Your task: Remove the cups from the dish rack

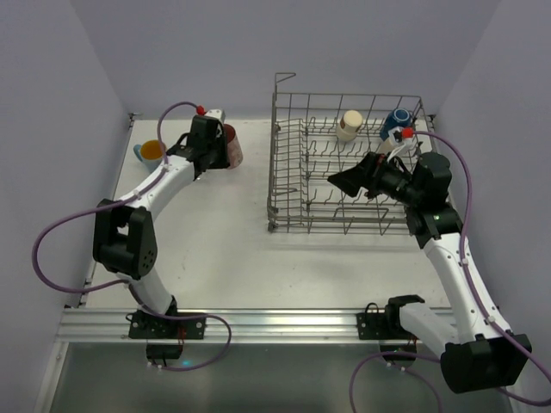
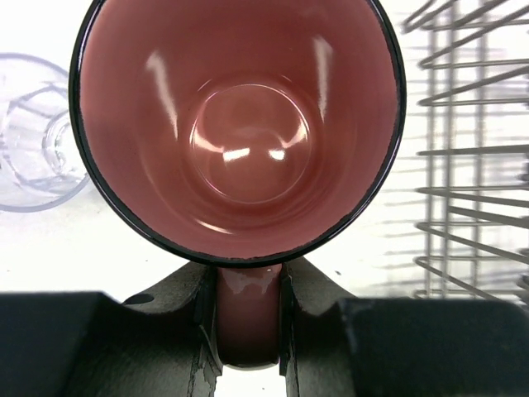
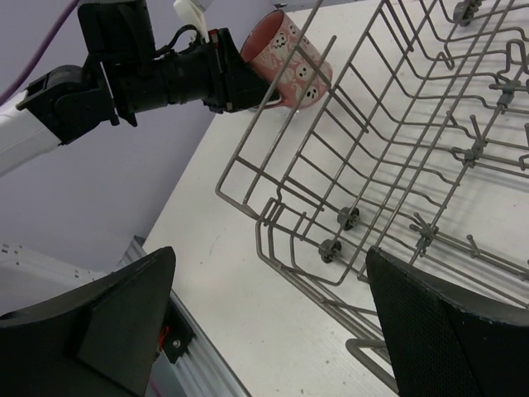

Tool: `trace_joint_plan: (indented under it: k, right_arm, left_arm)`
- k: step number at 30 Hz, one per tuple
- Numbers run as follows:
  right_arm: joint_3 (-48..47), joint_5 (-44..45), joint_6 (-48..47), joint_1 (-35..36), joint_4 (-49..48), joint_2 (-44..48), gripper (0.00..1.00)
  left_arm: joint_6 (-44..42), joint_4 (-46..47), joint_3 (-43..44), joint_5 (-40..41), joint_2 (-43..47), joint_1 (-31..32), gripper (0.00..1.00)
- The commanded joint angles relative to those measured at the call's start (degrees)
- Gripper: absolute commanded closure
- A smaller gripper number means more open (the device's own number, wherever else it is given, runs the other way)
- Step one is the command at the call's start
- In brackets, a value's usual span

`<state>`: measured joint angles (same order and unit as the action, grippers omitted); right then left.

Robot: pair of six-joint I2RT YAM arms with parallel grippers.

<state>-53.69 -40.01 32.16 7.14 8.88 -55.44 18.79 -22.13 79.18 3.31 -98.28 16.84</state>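
The left gripper lowers the pink-red mug onto the bare tabletop between the glass (image 2: pixel 33 132) and rack next and releases it there, since that spot stands empty.
My left gripper (image 1: pixel 213 144) is shut on the handle of the pink-red mug (image 1: pixel 232 147), holding it just left of the dish rack (image 1: pixel 293 185). The left wrist view looks straight into the mug (image 2: pixel 240 124), with its handle clamped between my fingers (image 2: pixel 307 308). The right wrist view shows the mug's patterned side (image 3: pixel 289 62). A clear glass (image 2: pixel 33 132) stands beside it. A light blue mug with an orange inside (image 1: pixel 149 152) sits at the far left. A beige cup (image 1: pixel 349 125) and a dark blue mug (image 1: pixel 396 122) stand in the rack's back row. My right gripper (image 1: pixel 347 181) hangs open and empty over the rack.
The rack's tall wire wall (image 3: pixel 273 132) and upright prongs (image 3: pixel 426 236) lie right under my right gripper (image 3: pixel 273 322). The rack's side also shows at the right of the left wrist view (image 2: pixel 475 149). An aluminium rail (image 1: pixel 258 323) runs along the near table edge.
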Motion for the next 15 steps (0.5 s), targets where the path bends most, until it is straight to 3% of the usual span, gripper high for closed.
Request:
trace_joint_plan:
  k: [1,15]
  right_arm:
    - [-2.7,2.8,0.9,0.2,0.6,-0.5,0.01]
    - [-3.3,6.7,1.1,0.2,1.0,-3.8,0.01]
  left_arm:
    - [-1.3,9.8,-0.1,5.7,-0.2,-0.3,1.00]
    - [-2.0,11.2,2.4,9.2,-8.1,-0.5,1.00]
